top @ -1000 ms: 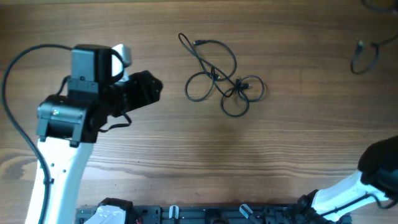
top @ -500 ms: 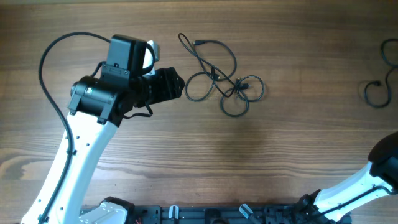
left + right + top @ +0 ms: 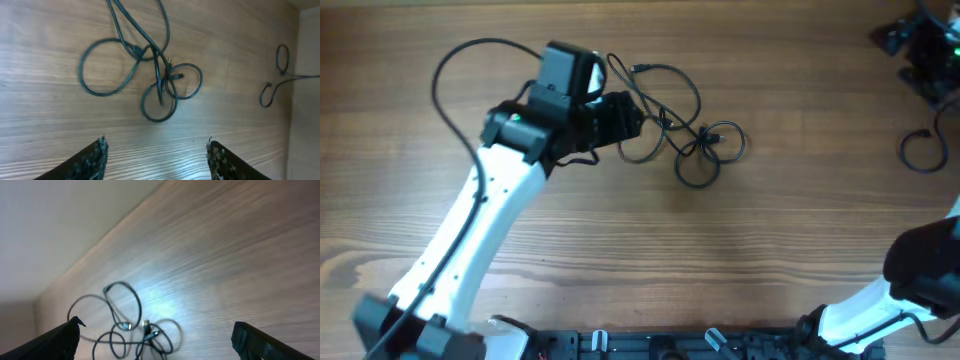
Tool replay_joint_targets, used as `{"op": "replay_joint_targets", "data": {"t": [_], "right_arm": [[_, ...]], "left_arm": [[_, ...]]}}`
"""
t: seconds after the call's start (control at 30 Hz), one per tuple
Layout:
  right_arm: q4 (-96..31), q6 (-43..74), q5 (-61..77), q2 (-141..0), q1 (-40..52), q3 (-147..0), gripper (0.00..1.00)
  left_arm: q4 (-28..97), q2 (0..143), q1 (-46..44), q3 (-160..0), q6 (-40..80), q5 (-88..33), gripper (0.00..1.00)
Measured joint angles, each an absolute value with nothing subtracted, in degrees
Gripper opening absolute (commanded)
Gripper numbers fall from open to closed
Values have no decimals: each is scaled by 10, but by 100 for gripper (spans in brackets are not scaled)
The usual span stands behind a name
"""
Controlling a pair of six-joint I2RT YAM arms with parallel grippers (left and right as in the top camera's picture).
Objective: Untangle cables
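The robot next needs to lower and shift its left gripper onto the bundle's narrow middle bend (image 3: pixel 681 151) (image 3: pixel 160 99), because that bend is below the gripper and to its right in the overhead view.
A knotted bundle of thin black cables (image 3: pixel 682 135) lies at the table's upper middle. In the left wrist view its loops (image 3: pixel 145 65) sit just ahead of the fingers. My left gripper (image 3: pixel 632 120) hovers at the bundle's left loop, open with nothing between its fingers (image 3: pixel 156 145). A separate black cable (image 3: pixel 923 150) lies at the far right, also seen from the left wrist (image 3: pixel 277 75). My right gripper (image 3: pixel 912 42) is at the top right corner, open wide (image 3: pixel 156 326). Blurred cable loops with metal plugs (image 3: pixel 131 326) show below it, untouched.
The left arm (image 3: pixel 480 220) crosses the table from the bottom left, its thick black wire (image 3: pixel 450 70) arching over it. The table's right edge (image 3: pixel 296 100) runs close to the separate cable. A dark rail (image 3: pixel 650 345) lines the front edge.
The left arm swung right and up until its gripper reached the bundle. The right gripper came into view at the top right and opened; the cable it carried now lies at the far right.
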State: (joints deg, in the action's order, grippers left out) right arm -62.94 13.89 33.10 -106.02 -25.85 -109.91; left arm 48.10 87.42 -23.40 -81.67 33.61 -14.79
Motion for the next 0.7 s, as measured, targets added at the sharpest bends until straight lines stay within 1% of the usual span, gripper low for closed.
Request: {"op": "replay_joint_targets", "data": {"t": [0.03, 0.1, 0.2, 0.27, 0.33, 0.5, 0.57, 0.63, 0.7], "right_arm": [[-630, 135, 325, -1060, -233, -1099, 100], [-637, 133, 303, -1060, -212, -1099, 100], [-644, 131, 276, -1060, -175, -1099, 100], [-646, 127, 269, -1060, -160, -1099, 100], [-653, 125, 265, -1060, -154, -1099, 99], [-663, 118, 260, -1060, -144, -1099, 99], [-667, 118, 259, -1060, -143, -1099, 100], [-667, 116, 258, -1060, -143, -1099, 100], [-669, 116, 259, -1060, -143, -1099, 99]], "left_arm": [[462, 891, -241, -817, 352, -145, 60], [438, 927, -252, -817, 375, -144, 57], [423, 981, -269, -817, 394, -141, 56], [415, 1008, -279, -817, 399, -139, 56], [404, 1025, -287, -817, 402, -139, 53], [363, 1074, -311, -817, 407, -133, 34], [364, 1087, -316, -817, 411, -129, 21], [365, 1095, -318, -817, 411, -120, 4], [366, 1098, -318, -817, 409, -113, 4]]}}
